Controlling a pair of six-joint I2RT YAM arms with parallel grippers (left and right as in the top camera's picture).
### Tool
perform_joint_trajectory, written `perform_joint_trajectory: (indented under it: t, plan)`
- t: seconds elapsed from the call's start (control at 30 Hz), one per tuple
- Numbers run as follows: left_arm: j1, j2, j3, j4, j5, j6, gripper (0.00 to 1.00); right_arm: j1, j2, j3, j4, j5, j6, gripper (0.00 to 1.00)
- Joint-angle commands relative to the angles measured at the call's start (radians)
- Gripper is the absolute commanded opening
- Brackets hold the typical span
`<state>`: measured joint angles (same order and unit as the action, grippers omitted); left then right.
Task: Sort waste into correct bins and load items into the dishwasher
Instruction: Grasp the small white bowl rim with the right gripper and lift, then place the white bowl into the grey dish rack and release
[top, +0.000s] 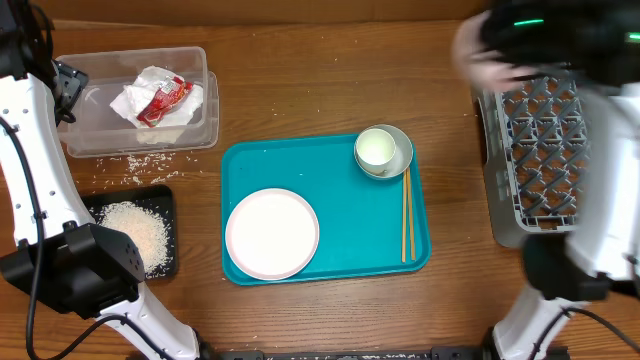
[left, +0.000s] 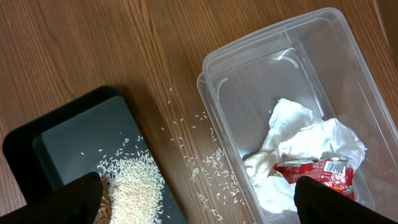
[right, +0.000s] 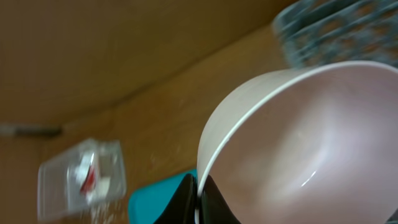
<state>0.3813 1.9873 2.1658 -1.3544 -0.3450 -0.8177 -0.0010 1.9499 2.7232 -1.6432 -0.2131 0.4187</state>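
My right gripper should swing to the right in the overhead view next and lower the white bowl into the grey dish rack (top: 543, 138) (right: 346, 32), because that is where the bowl has to go.
My right gripper (right: 200, 193) is shut on the rim of a white bowl (right: 298, 143) and holds it tilted in the air by the far end of the grey dish rack (top: 540, 150); in the overhead view that arm is a blur (top: 500, 55). My left gripper (left: 199, 183) is open and empty, high above the gap between the black tray (left: 81, 134) and the clear tub (left: 280, 68). The tub holds crumpled napkins (top: 140, 95) and the red wrapper (top: 165, 98). A pile of rice (top: 135, 232) lies in the black tray.
The teal tray (top: 340, 215) in the middle carries a white plate (top: 272, 234), a white cup (top: 377, 148) inside a metal bowl (top: 402, 158), and chopsticks (top: 407, 215). Loose rice grains (top: 140, 160) are scattered on the table by the tub.
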Motion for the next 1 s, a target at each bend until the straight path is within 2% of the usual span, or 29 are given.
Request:
perform_joint_trajectory:
  t: [0.0,0.17,0.3,0.43,0.73,0.9,0.97]
  plan:
    - [-0.005,-0.029,-0.003,0.0,-0.017,-0.02,1.0,-0.262,-0.018,0.012,0.021,-0.175,-0.184,0.04]
    - [-0.005,-0.029,-0.003,0.0,-0.017,-0.02,1.0,-0.505,0.045,-0.056,0.116,-0.185,-0.245,0.04]
    - [-0.005,-0.029,-0.003,0.0,-0.016,-0.02,1.0,-0.618,0.128,-0.108,0.228,-0.233,-0.245,0.04]
    - [-0.005,-0.029,-0.003,0.0,-0.017,-0.02,1.0,-0.71,0.234,-0.191,0.423,-0.288,-0.245,0.04]
    - [-0.005,-0.029,-0.003,0.0,-0.017,-0.02,1.0,-0.871,0.335,-0.259,0.621,-0.686,-0.296,0.04]
    - [-0.005,-0.029,-0.003,0.0,-0.017,-0.02,1.0,-0.968,0.378,-0.266,0.624,-0.809,-0.303,0.04]
    - [-0.005,-0.029,-0.003,0.0,-0.017,-0.02,1.0,-0.999,0.397,-0.27,0.621,-0.877,-0.354,0.04]
